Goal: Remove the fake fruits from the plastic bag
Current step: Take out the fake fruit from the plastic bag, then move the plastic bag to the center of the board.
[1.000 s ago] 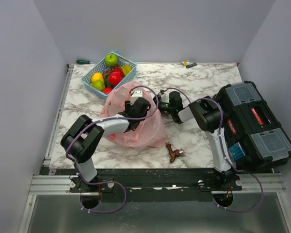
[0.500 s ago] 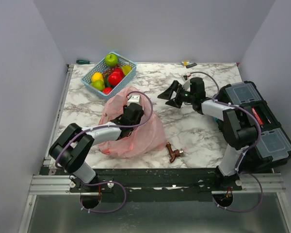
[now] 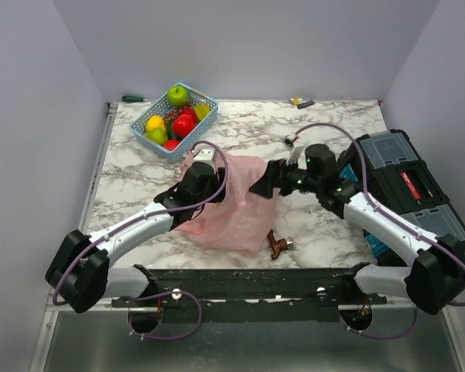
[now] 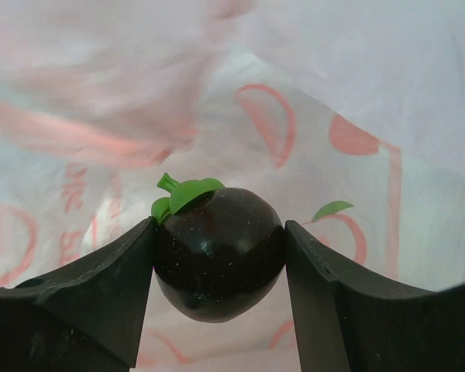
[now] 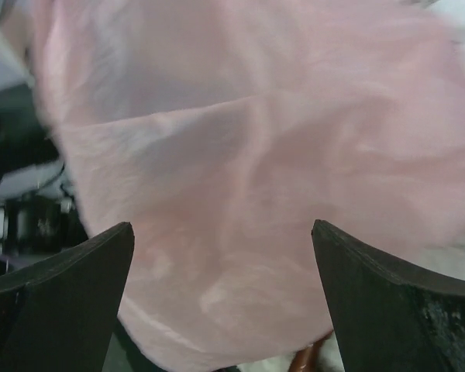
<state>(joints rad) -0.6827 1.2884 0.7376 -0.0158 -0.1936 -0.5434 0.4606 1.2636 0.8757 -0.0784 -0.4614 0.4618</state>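
Observation:
I will next move my left gripper up and outward from the bag [image 3: 236,209] to let go beside the green apple [image 3: 177,95], because the basket with the other fruits is outward.
In the left wrist view my left gripper [image 4: 219,260] is inside the translucent pink plastic bag [image 4: 310,93], shut on a dark glossy fake fruit [image 4: 219,248] with green leaves. From above, the bag [image 3: 236,209] drapes over the left gripper's fingers and hides them. My right gripper [image 3: 265,183] is open at the bag's right edge. In its own wrist view the right gripper [image 5: 223,298] stands wide apart, with only the bag [image 5: 240,155] ahead of it. Other fake fruits, a green apple [image 3: 177,95] and a red one [image 3: 184,124], lie in the basket.
The light blue lattice basket [image 3: 202,100] stands at the back left. A small brown metal tap-like piece [image 3: 277,244] lies near the front edge, right of the bag. A black toolbox [image 3: 407,194] fills the right side. Small tools lie along the back edge.
The right gripper opened wide, swung back away from the bag, then returned to its right edge. The left gripper rose, and the bag shifted right.

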